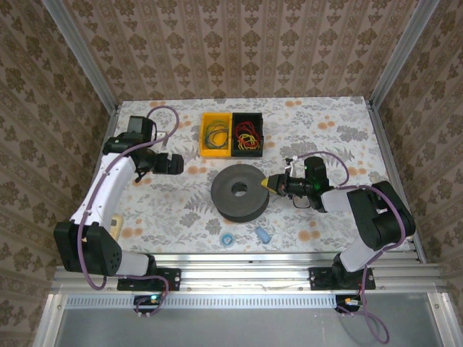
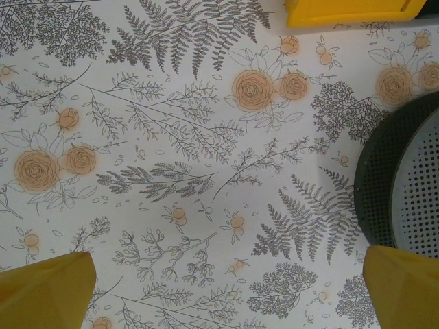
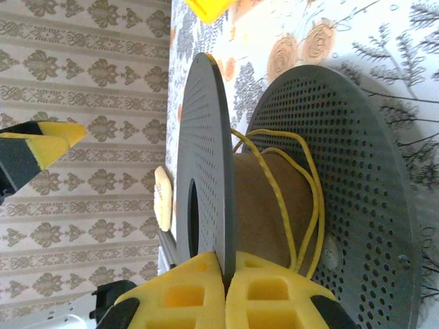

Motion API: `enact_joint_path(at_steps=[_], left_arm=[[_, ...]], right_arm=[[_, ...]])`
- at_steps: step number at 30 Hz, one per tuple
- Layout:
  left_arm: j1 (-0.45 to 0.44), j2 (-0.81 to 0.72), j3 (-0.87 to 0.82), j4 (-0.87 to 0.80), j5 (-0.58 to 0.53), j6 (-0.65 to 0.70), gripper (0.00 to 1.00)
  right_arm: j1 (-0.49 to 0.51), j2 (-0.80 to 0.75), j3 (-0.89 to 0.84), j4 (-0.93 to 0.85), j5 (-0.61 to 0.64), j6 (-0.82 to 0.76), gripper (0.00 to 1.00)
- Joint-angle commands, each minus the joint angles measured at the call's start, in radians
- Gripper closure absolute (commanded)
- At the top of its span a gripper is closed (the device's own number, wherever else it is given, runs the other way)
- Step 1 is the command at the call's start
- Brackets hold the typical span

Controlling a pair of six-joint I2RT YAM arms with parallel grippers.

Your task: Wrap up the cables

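Note:
The spool's rim is still held a little high, so my right gripper should next lower it, moving slightly away from my left gripper, and then open to release the rim.
The dark grey round spool is mid-table with its gripped side held a little high, its dotted edge also at the right of the left wrist view. My right gripper is shut on the rim of its upper flange, the yellow fingertips pinching the thin disc. A thin yellow cable loops loosely round the brown core. More cables, red and yellow, sit coiled in the black bin. My left gripper hovers open left of the spool, over bare tablecloth.
A yellow bin with dark green coiled wires stands beside the black bin at the back. A small blue ring and a blue cylinder lie near the front edge. A cream object rests by the left arm.

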Motion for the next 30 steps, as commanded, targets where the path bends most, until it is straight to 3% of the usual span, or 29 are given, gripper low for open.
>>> enact_joint_path(at_steps=[1,7,14,15,19,21,30], left_arm=[[-0.006,0.005,0.018,-0.013,0.011,0.016,0.00],[-0.012,0.014,0.023,-0.007,0.010,0.017,0.00],[-0.014,0.025,0.024,-0.005,0.010,0.022,0.00],[-0.014,0.025,0.023,-0.004,0.009,0.022,0.00],[-0.013,0.026,0.023,-0.002,0.009,0.022,0.00],[-0.016,0.028,0.023,0.000,0.009,0.023,0.00],[-0.017,0.025,0.029,-0.001,0.002,0.036,0.00]], right_arm=[[-0.014,0.026,0.002,-0.060,0.102,-0.080,1.00],[-0.027,0.039,0.024,-0.109,0.114,-0.120,0.89],[-0.050,0.032,0.070,-0.187,0.137,-0.171,0.87],[-0.053,0.030,0.081,-0.203,0.133,-0.180,0.82],[-0.058,-0.003,0.110,-0.311,0.146,-0.233,0.47],[-0.061,-0.029,0.124,-0.377,0.163,-0.259,0.35],[-0.079,-0.188,0.335,-0.835,0.357,-0.519,0.02]])
